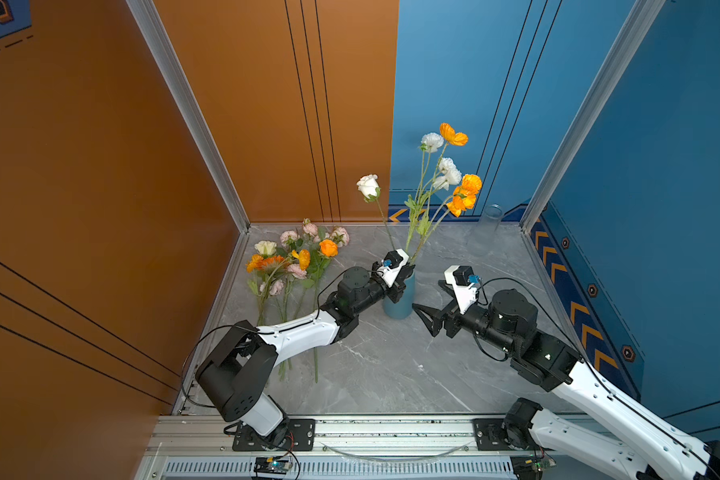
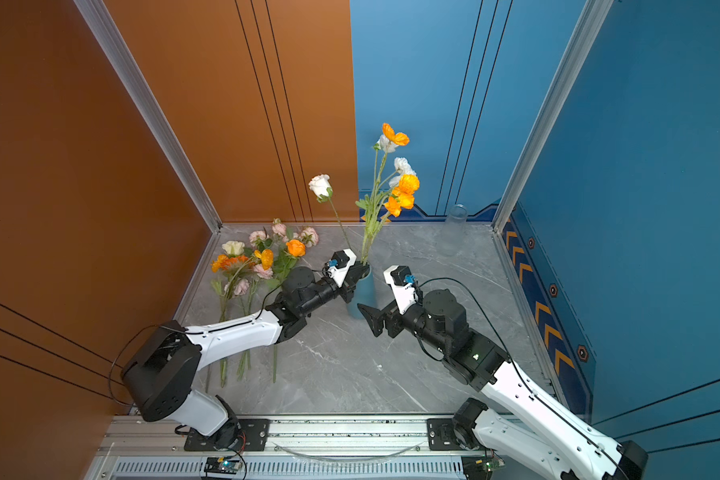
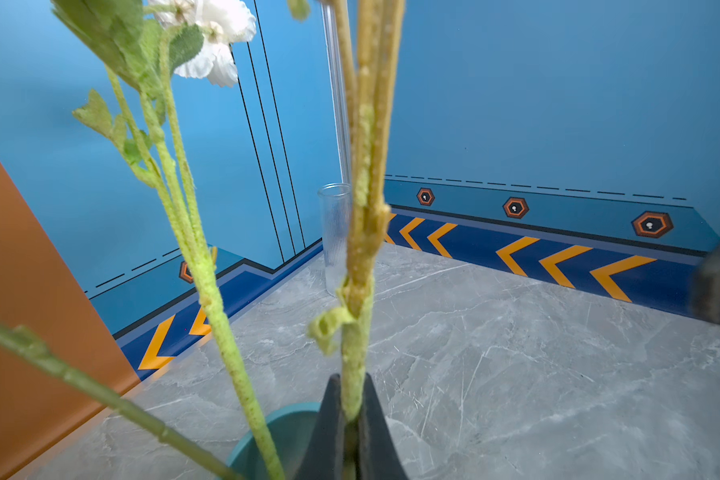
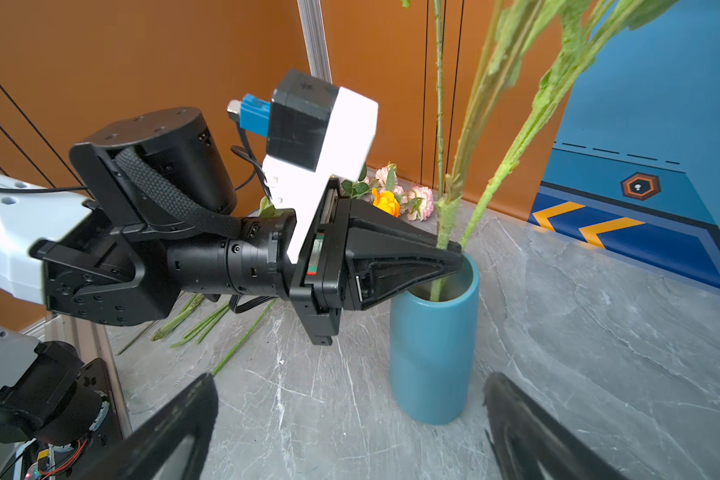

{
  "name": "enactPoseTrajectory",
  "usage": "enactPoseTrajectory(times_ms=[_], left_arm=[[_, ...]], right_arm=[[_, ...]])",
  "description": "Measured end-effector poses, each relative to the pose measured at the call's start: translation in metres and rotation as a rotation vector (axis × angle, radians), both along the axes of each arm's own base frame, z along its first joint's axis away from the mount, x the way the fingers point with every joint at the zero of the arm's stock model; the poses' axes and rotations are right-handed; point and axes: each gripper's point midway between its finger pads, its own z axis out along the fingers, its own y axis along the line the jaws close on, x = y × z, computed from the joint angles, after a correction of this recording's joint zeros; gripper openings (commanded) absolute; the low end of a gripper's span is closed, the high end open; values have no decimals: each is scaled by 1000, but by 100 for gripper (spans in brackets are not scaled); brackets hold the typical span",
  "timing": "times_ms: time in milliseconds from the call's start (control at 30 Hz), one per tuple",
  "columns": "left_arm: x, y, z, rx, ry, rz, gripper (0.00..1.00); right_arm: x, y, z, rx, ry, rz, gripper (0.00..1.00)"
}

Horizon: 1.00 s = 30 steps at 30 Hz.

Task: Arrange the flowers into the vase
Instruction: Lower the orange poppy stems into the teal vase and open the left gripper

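The foot of the thick fuzzy green stem (image 3: 356,332) already reaches inside the vase, so my left gripper should next move gently down a little toward the vase rim (image 3: 294,409) and open to let the stem go.
A teal vase (image 1: 399,305) (image 2: 362,301) (image 4: 433,353) stands mid-table with several flowers (image 1: 454,174) (image 2: 400,183) upright in it, orange and white blooms plus a white rose (image 1: 368,186). My left gripper (image 1: 408,272) (image 3: 352,399) (image 4: 454,251) sits over the vase rim (image 3: 275,419), shut on a thick fuzzy green stem (image 3: 356,332) whose foot goes down into the vase. My right gripper (image 1: 429,297) (image 4: 350,386) hangs open just right of the vase, nothing between its fingers. More flowers (image 1: 296,257) (image 2: 262,257) lie in a pile on the table's left.
A clear ribbed glass (image 1: 489,224) (image 3: 335,237) stands at the back right corner. Orange wall on the left, blue walls behind and right. The left forearm (image 1: 304,330) lies over the stems of the pile.
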Motion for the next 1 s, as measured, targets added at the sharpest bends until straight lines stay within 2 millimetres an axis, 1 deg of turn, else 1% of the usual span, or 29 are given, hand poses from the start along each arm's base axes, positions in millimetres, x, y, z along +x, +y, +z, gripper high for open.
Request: enactPoseTrajectory(times_ms=[167,500,667,700,733,800,900,933,1000], left_arm=[[0,3,-12,30,3,4,6],[0,4,-14,41,-6,6,21],[0,5,-17,44,-2,7,24],[-1,5,-17,45,-1,7,28],[-1,5,-17,45,-1,8,30],[-3,9,-18,45,3,12,36],[-7,20,-9,46,12,27,44],[-8,26,-4,45,18,39,48],[-9,43,11,35,32,78,53]], right_arm=[[0,0,0,0,0,0,100],[0,0,0,-1,1,0,100],[-1,-1,-4,-4,5,0,100],[-1,-1,-5,-6,8,-1,100],[-2,-2,-7,-5,10,-1,100],[-3,-3,-9,-5,15,-2,100],[-5,-5,-13,-5,21,-3,100],[-6,-6,-15,-4,24,-3,100],[-9,-7,-21,-3,31,-2,100]])
